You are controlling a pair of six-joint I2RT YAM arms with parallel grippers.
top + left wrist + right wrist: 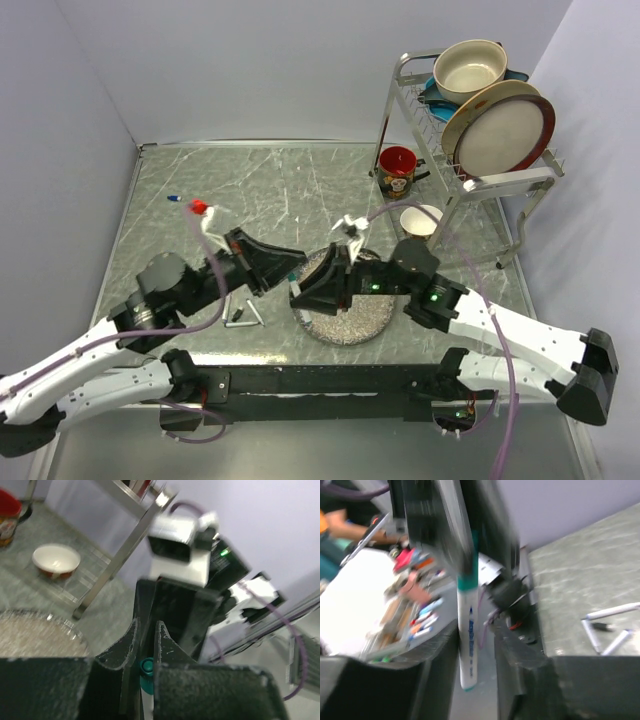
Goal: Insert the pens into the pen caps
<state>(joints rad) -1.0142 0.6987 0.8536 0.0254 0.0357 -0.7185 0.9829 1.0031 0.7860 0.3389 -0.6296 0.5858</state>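
Note:
The pen is already in its teal-green cap, so the left gripper needs to swing outward, away from the plate, and turn down to the table.
A white-barrelled pen (469, 650) with a teal band hangs upright between my two grippers. Its top is in a teal-green cap (145, 670), which my left gripper (147, 626) is shut on. My right gripper (475, 640) faces the left one, with its jaws apart on either side of the barrel and a gap on the right side. In the top view the grippers meet tip to tip, left (288, 272) and right (304, 290), over the plate's left rim. More white pens (611, 611) and a black cap (603, 626) lie on the table (241, 316). A blue cap (173, 198) lies far left.
The speckled plate (362, 322) sits at the centre front under the right gripper. A red mug (398, 170), a small bowl (421, 218) and a dish rack (470, 120) with plates and a pot stand at the back right.

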